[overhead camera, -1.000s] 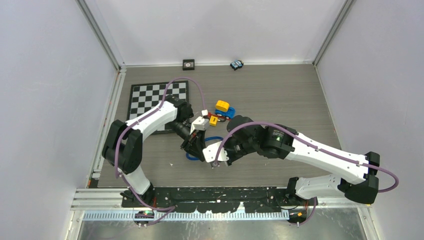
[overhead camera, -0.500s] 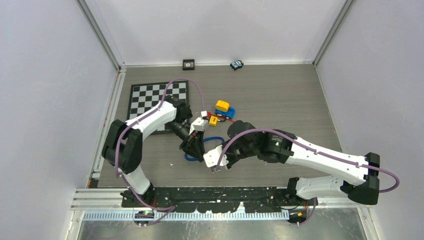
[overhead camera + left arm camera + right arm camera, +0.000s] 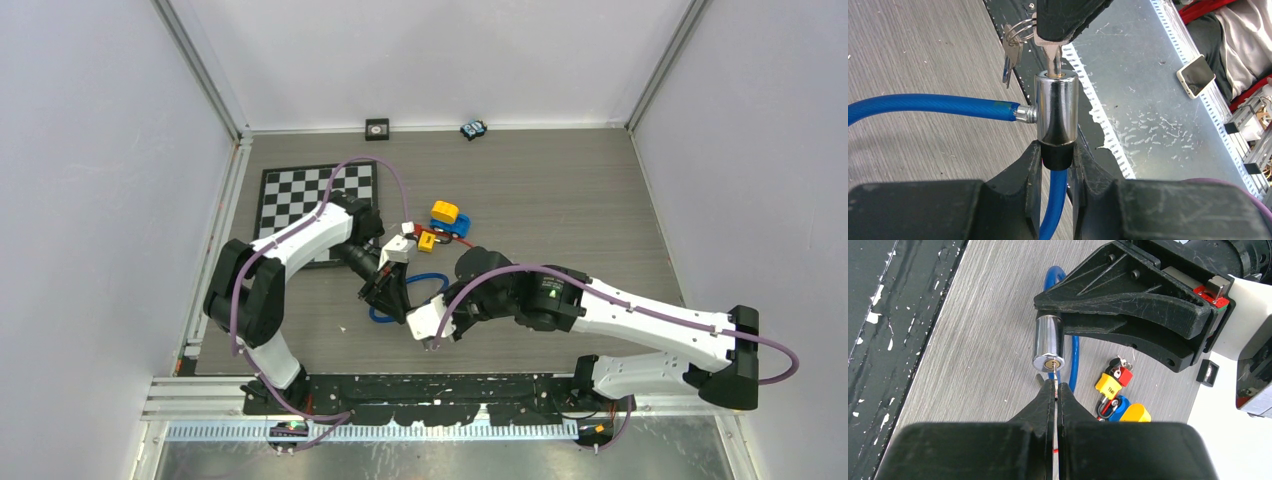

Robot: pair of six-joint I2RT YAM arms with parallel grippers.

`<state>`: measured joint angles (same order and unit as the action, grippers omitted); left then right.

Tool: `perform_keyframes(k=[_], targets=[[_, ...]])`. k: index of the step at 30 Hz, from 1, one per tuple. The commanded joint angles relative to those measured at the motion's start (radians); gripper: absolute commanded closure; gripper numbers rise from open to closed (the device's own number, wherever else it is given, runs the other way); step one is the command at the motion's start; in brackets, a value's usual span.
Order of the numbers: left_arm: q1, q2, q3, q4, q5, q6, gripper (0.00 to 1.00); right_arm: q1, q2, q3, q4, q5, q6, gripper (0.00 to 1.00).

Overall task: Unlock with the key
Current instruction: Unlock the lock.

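The blade is already in the keyhole of the cylinder [image 3: 1052, 364]. My right gripper needs to twist about the key next and swing it outward before letting go.
A chrome lock cylinder [image 3: 1056, 107] on a blue cable [image 3: 928, 106] is held off the wooden table. My left gripper [image 3: 1056, 152] is shut on the black collar at its base. The key [image 3: 1052, 57] stands in the keyhole at the cylinder's far end, pinched by my right gripper [image 3: 1068, 20]. Spare keys [image 3: 1010, 50] hang from its ring. In the right wrist view the key blade [image 3: 1054, 374] runs from my shut right gripper [image 3: 1056, 387] into the lock face [image 3: 1048, 361]. The left gripper's fingers [image 3: 1108, 300] lie across the cylinder above it.
A cluster of yellow and red padlocks and a blue and yellow toy vehicle [image 3: 445, 222] lies just behind the grippers. A chessboard [image 3: 300, 195] sits at the back left. Two small objects [image 3: 377, 127] [image 3: 473, 129] rest by the back wall. The black rail [image 3: 450, 385] borders the near edge.
My right wrist has shifted slightly toward the near edge and turned a little, key still in the lock. The left arm has stayed put.
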<state>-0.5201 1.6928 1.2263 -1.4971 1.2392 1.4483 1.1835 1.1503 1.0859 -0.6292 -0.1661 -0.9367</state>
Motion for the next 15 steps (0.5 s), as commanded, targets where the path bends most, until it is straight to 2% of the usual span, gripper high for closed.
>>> perform_keyframes(k=[1,8,15], targets=[[-0.003,-0.037,0.014,-0.029,0.079,-0.009,1.0,0.002,0.017,-0.012,0.054,0.076,0.0,0.99],[-0.003,-0.064,0.021,0.057,0.082,-0.151,1.0,0.027,0.053,-0.009,0.062,0.116,0.009,1.0],[-0.003,-0.101,-0.005,0.114,0.082,-0.2,1.0,0.044,0.091,-0.007,0.084,0.148,0.032,0.99]])
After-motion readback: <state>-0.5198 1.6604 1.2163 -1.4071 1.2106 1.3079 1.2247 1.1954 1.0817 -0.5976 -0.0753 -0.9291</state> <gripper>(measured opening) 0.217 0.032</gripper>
